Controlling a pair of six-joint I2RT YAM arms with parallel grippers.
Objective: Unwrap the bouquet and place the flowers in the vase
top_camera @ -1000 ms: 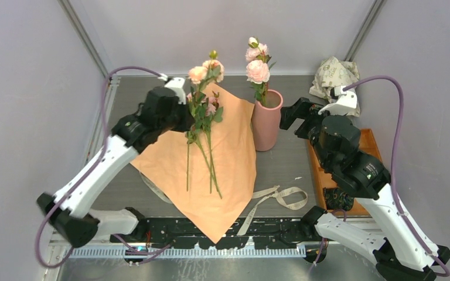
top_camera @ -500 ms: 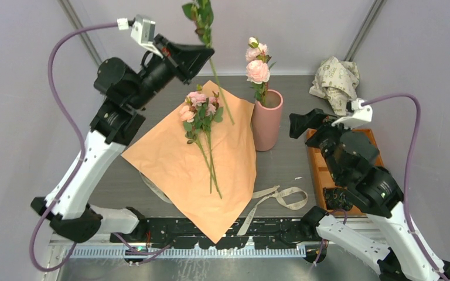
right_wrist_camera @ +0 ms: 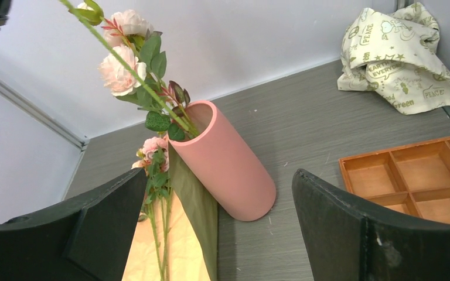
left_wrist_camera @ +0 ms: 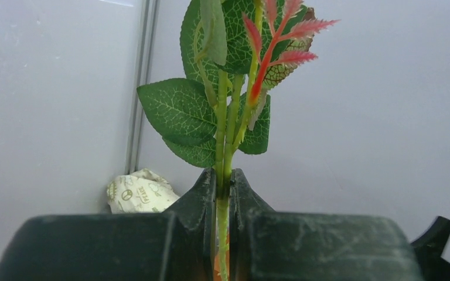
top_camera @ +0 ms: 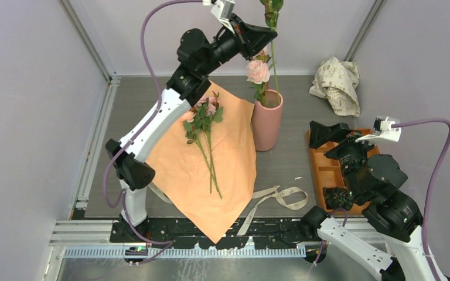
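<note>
My left gripper comes down toward the pink vase's opening (top_camera: 272,100) below it next and releases the stem, since the stem's lower end is only at that opening.
My left gripper (top_camera: 271,36) (left_wrist_camera: 224,181) is raised high at the back and is shut on the thin green stem of one flower stalk (top_camera: 274,64) (left_wrist_camera: 223,117). The stalk hangs down with its lower end at the mouth of the pink vase (top_camera: 266,123) (right_wrist_camera: 228,164). Another stalk with pink blooms (top_camera: 258,71) (right_wrist_camera: 117,73) stands in the vase. The bouquet's orange wrapping paper (top_camera: 222,175) lies spread open, and the other flowers (top_camera: 204,117) (right_wrist_camera: 155,158) lie on it. To the right of the vase, my right gripper (top_camera: 327,133) (right_wrist_camera: 220,175) is open and holds nothing.
A beige ribbon (top_camera: 278,196) lies loose at the paper's near right edge. Crumpled cream printed paper (top_camera: 337,82) (right_wrist_camera: 398,55) sits in the back right corner. An orange compartment tray (top_camera: 322,172) (right_wrist_camera: 410,170) lies under my right arm. Grey walls enclose the table.
My left arm has lifted one stalk off the paper and swung it up and right to above the vase. My right arm has drawn back toward the tray.
</note>
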